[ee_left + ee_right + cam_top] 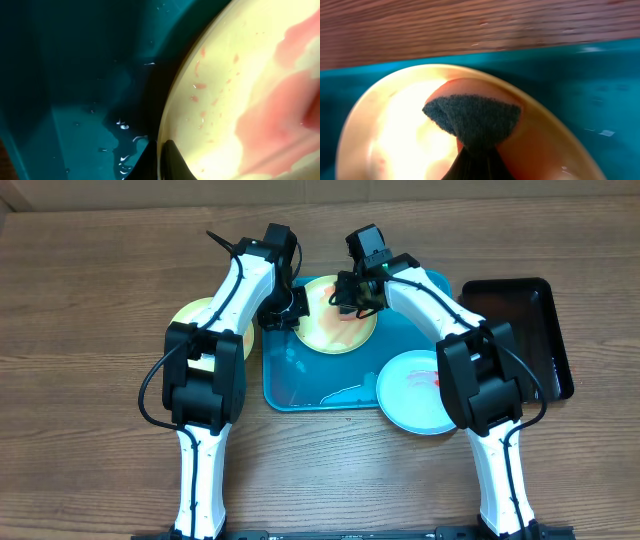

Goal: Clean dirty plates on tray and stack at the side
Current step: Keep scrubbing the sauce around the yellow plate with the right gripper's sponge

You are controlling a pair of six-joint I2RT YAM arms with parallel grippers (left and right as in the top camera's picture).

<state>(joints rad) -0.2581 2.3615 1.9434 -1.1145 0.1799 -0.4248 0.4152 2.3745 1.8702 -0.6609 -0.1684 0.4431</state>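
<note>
My right gripper will lift off the plate and shift to the right in the overhead view to release the sponge [472, 117] onto the bare bottom of the tray, clear of plates.
A yellow-rimmed plate [335, 325] with a cream centre and red sauce smears lies at the back of the turquoise tray [300, 385]. My left gripper [290, 310] is shut on its left rim; the left wrist view shows the fingers [161, 160] pinching the plate's edge [240, 100]. My right gripper [355, 295] is shut on a dark grey sponge [472, 117] pressed onto the plate [395, 130]. A second pale yellow plate [195, 315] sits on the table left of the tray, partly hidden by my left arm. A pale blue plate [415, 390] with a red smear rests over the tray's right front corner.
A black tray [520, 330] stands to the right of the turquoise tray. Wet streaks show on the turquoise tray floor [75, 100]. Bare wooden table [80, 330] surrounds the trays.
</note>
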